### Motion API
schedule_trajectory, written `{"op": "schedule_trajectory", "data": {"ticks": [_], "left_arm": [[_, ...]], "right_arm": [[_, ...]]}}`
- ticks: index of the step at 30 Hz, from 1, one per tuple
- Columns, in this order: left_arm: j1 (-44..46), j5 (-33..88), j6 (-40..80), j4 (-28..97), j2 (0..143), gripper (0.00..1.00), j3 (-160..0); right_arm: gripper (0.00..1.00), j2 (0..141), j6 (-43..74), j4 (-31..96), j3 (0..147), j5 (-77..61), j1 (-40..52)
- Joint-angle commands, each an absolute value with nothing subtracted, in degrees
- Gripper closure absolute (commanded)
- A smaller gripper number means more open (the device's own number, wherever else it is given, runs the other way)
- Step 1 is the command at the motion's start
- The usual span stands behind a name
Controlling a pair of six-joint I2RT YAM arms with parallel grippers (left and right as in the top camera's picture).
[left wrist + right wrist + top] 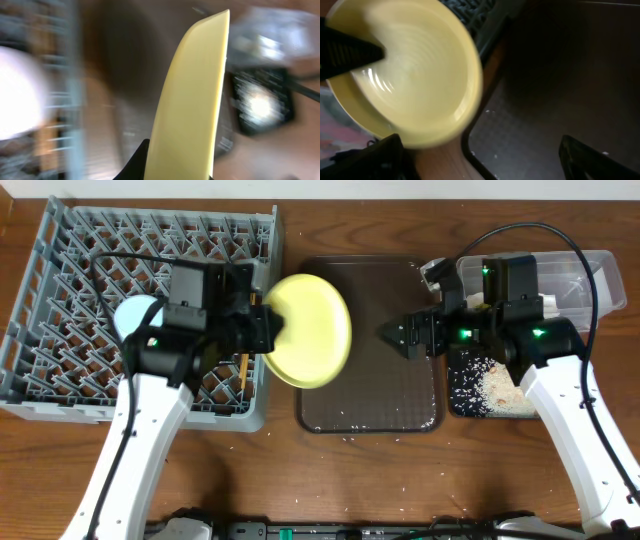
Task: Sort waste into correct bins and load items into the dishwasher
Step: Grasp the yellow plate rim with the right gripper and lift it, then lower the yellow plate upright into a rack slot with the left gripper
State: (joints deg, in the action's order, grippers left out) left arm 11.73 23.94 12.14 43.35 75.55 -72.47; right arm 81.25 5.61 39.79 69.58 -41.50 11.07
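Note:
Next, my left gripper turns and moves down and outward to release the plate (312, 330) among the dish rack's empty far wires, as these stand outward of and below it.
My left gripper (272, 330) is shut on the rim of the round yellow plate (312, 330) and holds it tilted over the gap between the grey dish rack (60, 395) and the brown serving tray (370, 395). In the left wrist view the plate (192, 100) stands edge-on in the jaws (175, 170). My right gripper (392, 335) is open and empty over the serving tray, facing the plate (415, 75); its fingers (480, 147) are wide apart. A light blue bowl (135, 315) and wooden chopsticks (242, 372) sit in the rack. Rice scraps (497, 388) lie in the black tray (460, 405).
The clear tub (600, 265) stands at the far right behind the black tray, with something white inside. Loose rice grains dot the serving tray's front edge and the wooden table near it. Cables run over both arms.

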Motion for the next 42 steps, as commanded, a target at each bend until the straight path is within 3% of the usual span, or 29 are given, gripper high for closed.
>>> {"op": "schedule_trajectory", "data": {"ticks": [1, 10, 20, 29, 42], "left_arm": [[11.6, 0.4, 10.6, 43.4, 70.7, 0.92, -74.3], [11.5, -34.8, -6.1, 37.4, 68.2, 0.92, -74.8], [11.6, -35.6, -26.9, 26.1, 81.6, 0.92, -74.8], [9.4, -36.6, -27.8, 13.8, 90.1, 0.92, -74.8], [6.8, -36.4, -28.9, 7.0, 98.6, 0.9, -74.8]], "right_arm": [[0.01, 80.4, 5.0, 40.1, 69.6, -40.3, 9.6], [0.01, 80.5, 5.1, 40.1, 69.6, -37.5, 9.4], [0.01, 80.5, 5.1, 40.3, 69.6, -37.5, 9.4], [0.01, 80.5, 5.1, 41.7, 69.6, -37.4, 9.4], [0.01, 80.5, 5.1, 42.1, 69.6, -37.3, 9.4]]}}
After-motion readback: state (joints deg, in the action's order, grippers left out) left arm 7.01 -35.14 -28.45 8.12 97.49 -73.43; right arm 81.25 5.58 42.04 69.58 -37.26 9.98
